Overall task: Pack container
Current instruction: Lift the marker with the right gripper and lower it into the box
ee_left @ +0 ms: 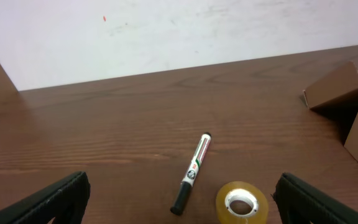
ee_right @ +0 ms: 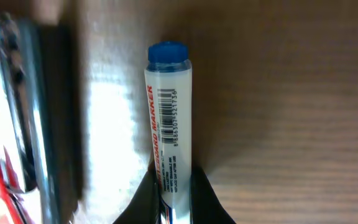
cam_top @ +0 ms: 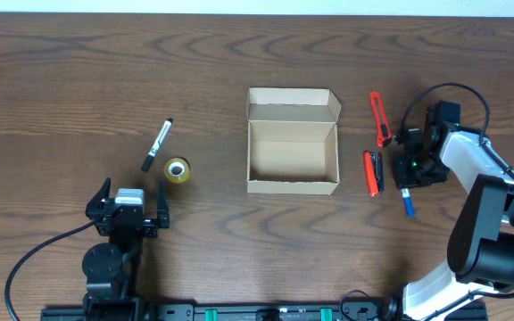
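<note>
The right gripper swings up and to the left in the overhead view next, turning, then lowers to release over the bare bottom of the box.
The container [cam_top: 293, 183] is an open tan cardboard box at the table's middle, its flap lid standing at the back, and it looks empty. Its corner also shows in the left wrist view [ee_left: 353, 118]. My right gripper [cam_top: 410, 176] is to the right of the box and shut on a white marker with a blue cap [cam_top: 408, 204]. The right wrist view shows the fingers [ee_right: 174, 190] pinching the marker's barrel [ee_right: 168, 118] close over the table. I cannot tell whether it is lifted. My left gripper [cam_top: 132, 212] is open and empty at the front left.
A white marker with a black cap [cam_top: 157, 144] [ee_left: 191, 173] and a roll of clear tape [cam_top: 177, 170] [ee_left: 242, 202] lie ahead of the left gripper [ee_left: 180, 208]. A red utility knife [cam_top: 379, 118] and a red and black stapler [cam_top: 372, 172] lie between the box and the right gripper.
</note>
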Controlling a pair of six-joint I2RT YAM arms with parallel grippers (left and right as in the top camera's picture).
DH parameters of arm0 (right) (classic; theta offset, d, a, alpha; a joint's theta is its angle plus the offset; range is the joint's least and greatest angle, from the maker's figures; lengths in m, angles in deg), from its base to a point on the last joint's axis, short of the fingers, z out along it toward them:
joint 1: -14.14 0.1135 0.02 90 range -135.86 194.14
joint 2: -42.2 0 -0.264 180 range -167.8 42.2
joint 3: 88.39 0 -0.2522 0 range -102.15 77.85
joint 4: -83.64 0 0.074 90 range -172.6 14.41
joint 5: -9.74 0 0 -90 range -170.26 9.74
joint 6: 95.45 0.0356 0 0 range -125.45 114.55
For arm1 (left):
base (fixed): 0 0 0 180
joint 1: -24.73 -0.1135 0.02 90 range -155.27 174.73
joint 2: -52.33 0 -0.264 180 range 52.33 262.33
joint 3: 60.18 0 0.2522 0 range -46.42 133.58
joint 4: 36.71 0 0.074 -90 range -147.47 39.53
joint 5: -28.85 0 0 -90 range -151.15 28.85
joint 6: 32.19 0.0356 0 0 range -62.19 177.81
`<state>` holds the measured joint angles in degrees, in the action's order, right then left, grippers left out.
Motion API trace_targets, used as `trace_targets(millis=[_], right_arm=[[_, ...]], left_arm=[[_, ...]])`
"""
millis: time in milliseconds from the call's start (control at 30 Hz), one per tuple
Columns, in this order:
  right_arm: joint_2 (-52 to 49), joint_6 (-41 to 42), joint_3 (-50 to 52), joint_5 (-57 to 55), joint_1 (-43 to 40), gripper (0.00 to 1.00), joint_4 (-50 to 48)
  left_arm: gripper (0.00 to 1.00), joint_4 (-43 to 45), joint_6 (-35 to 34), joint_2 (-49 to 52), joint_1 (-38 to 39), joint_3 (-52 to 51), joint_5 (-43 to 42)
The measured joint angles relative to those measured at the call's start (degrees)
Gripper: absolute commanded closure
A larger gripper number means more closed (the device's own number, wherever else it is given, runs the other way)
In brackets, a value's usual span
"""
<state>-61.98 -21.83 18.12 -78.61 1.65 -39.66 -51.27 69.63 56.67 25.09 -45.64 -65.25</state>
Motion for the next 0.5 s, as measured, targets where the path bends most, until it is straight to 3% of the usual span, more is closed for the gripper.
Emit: trace_targets(millis=[267,500], right_arm=[[-0.39,4.15,-1.51,8.76,0.0,0.99,-0.96],[4.07,6.75,-9.01,13.18,0.0,0.99,-1.07]], left_arm=[[0.05,0.0,0.0,0.0,0.0,0.0,0.0],[0.05,0.0,0.0,0.0,0.0,0.0,-0.02]])
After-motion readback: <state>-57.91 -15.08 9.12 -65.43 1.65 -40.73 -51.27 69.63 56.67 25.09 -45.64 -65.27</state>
